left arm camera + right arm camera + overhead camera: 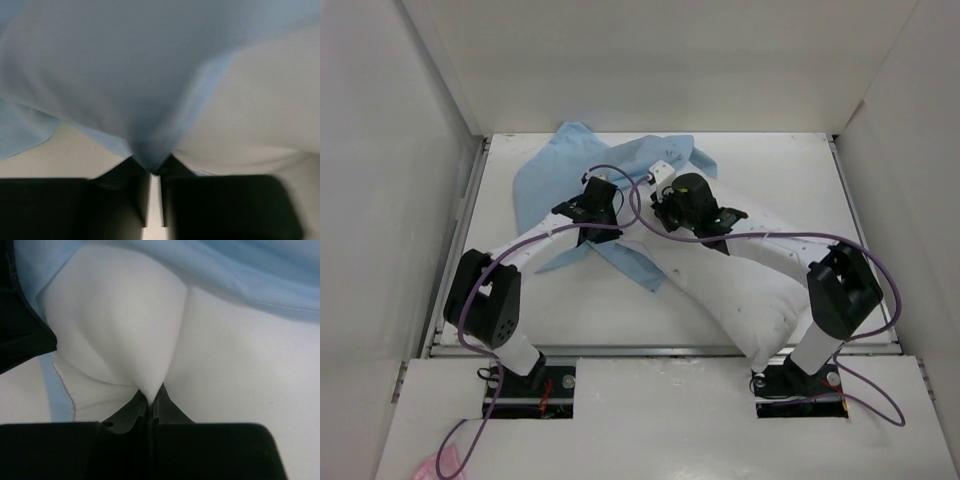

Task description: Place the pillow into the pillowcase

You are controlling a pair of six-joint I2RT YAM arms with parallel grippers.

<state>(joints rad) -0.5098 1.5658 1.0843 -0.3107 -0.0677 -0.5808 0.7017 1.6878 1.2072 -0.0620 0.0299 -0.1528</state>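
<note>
My right gripper will next carry the pinched end of the pillow outward toward the blue pillowcase fabric [667, 150] [240, 270] and let go, because that end is uncovered.
The light blue pillowcase [545, 175] lies crumpled at the back left of the table, one flap reaching forward to the middle. The white pillow [740, 300] runs diagonally from the centre to the front right. My left gripper [588, 212] is shut on a fold of the pillowcase [125, 75], pinched between the jaws. My right gripper [672, 208] is shut on a pinch of the pillow [120, 325] at its upper end, where blue pillowcase fabric [240, 270] lies just beyond it.
White walls enclose the table [800, 180] on three sides. A small pink scrap [425, 468] lies at the near left on the front shelf. Purple cables [880, 260] loop along both arms.
</note>
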